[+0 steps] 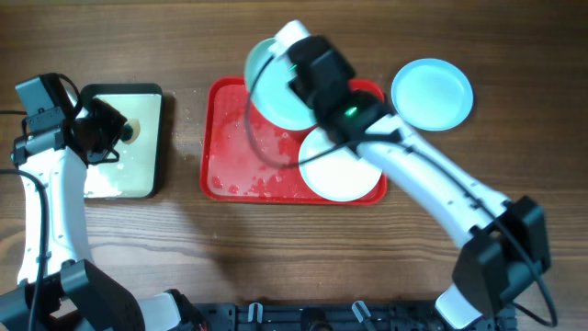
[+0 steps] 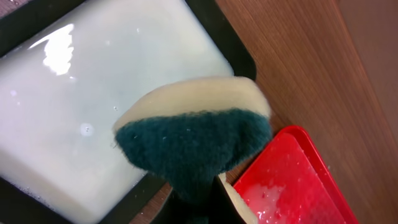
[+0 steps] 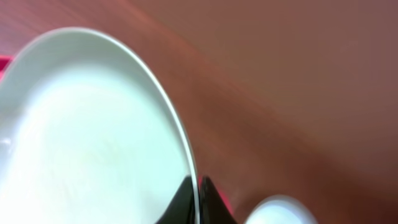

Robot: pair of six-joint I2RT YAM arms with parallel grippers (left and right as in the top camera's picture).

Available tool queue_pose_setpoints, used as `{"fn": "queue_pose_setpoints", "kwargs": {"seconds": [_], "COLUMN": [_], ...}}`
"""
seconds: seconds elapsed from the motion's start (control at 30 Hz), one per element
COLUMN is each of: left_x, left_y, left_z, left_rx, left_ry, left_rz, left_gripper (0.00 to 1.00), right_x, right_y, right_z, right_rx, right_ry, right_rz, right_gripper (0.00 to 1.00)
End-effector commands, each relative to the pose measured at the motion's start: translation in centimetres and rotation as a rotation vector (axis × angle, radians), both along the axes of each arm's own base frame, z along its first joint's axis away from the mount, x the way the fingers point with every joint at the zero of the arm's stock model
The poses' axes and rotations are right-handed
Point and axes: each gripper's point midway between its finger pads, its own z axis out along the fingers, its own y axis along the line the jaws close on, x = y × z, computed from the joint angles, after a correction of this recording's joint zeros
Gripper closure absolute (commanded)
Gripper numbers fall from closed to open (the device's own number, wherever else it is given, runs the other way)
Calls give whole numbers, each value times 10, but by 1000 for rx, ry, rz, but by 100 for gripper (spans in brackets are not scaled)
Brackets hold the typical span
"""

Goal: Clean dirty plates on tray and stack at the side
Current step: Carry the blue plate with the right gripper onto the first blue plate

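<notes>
The second aqua plate (image 1: 432,95) lies below, to the right in the overhead view. My right gripper will swing there next and go down to stack the plate it is holding.
My right gripper (image 1: 301,75) is shut on the rim of a pale aqua plate (image 1: 274,92) and holds it tilted over the far end of the red tray (image 1: 220,138). In the right wrist view the jaws (image 3: 198,200) pinch that plate's edge (image 3: 93,137). A white plate (image 1: 342,167) lies on the tray's right part. A second aqua plate (image 1: 432,92) lies on the table to the right of the tray. My left gripper (image 1: 118,129) is shut on a green and yellow sponge (image 2: 193,140) above the small tray's right edge.
The black-rimmed small tray (image 1: 156,138) with milky soapy water (image 2: 93,93) stands left of the red tray. Foam and water spots lie on the red tray's floor (image 2: 273,196). Bare wooden table lies in front and at the far right.
</notes>
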Motion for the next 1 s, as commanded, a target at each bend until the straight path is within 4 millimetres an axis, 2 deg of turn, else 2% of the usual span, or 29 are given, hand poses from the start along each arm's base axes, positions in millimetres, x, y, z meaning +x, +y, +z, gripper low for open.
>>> {"fn": "queue_pose_setpoints", "kwargs": {"seconds": [0.0, 0.03, 0.1, 0.17, 0.2, 0.27, 0.33, 0.43, 0.47, 0.53, 0.57, 0.6, 0.67, 0.7, 0.77, 0.8, 0.87, 0.97], "left_x": [-1, -1, -1, -1, -1, -1, -1, -1, -1, -1, 0, 1, 1, 1, 1, 1, 1, 1], "left_y": [2, 2, 1, 1, 1, 1, 2, 2, 1, 2, 2, 2, 2, 2, 2, 2, 2, 2], "left_z": [-4, -4, -4, -4, -4, -5, -7, -7, -7, -7, -7, -6, -6, -6, -6, -6, -6, -6], "left_rx": [-3, -3, -3, -3, -4, -5, -6, -7, -7, -6, -5, -4, -4, -4, -4, -4, -4, -4], "left_ry": [9, 8, 9, 9, 10, 12, 17, 17, 17, 16, 13, 10, 10, 10, 10, 10, 10, 10], "left_rz": [14, 14, 14, 14, 13, 13, 13, 14, 13, 14, 13, 13, 13, 13, 13, 13, 13, 13], "left_gripper": [96, 96, 96, 96, 96, 96, 96, 96, 96, 96, 96, 96, 96, 96, 96, 96, 96, 96], "right_x": [24, 27, 28, 17, 12, 3, 3, 0, -1, -2, -3, -1, -1, -6, -22, -31, -54, -65], "right_y": [-87, -112, -175, -244, -264, -299, -313, -340, -342, -341, -340, -332, -303, -262, -205, -191, -162, -137], "right_z": [-32, -36, -46, -62, -68, -86, -103, -138, -145, -152, -152, -150, -142, -130, -116, -120, -136, -157], "right_rx": [563, 633, 742, 768, 762, 731, 725, 643, 629, 627, 630, 650, 754, 858, 923, 885, 693, 364], "right_ry": [283, 319, 376, 410, 419, 447, 461, 469, 479, 496, 502, 516, 579, 662, 770, 813, 896, 896], "right_rz": [-308, -364, -488, -634, -672, -718, -760, -921, -932, -935, -931, -879, -751, -549, -277, -249, -192, -186], "right_gripper": [96, 96, 96, 96, 96, 96, 93, 96, 94, 51, 19, 11, 7, 13, 18, 19, 20, 20]}}
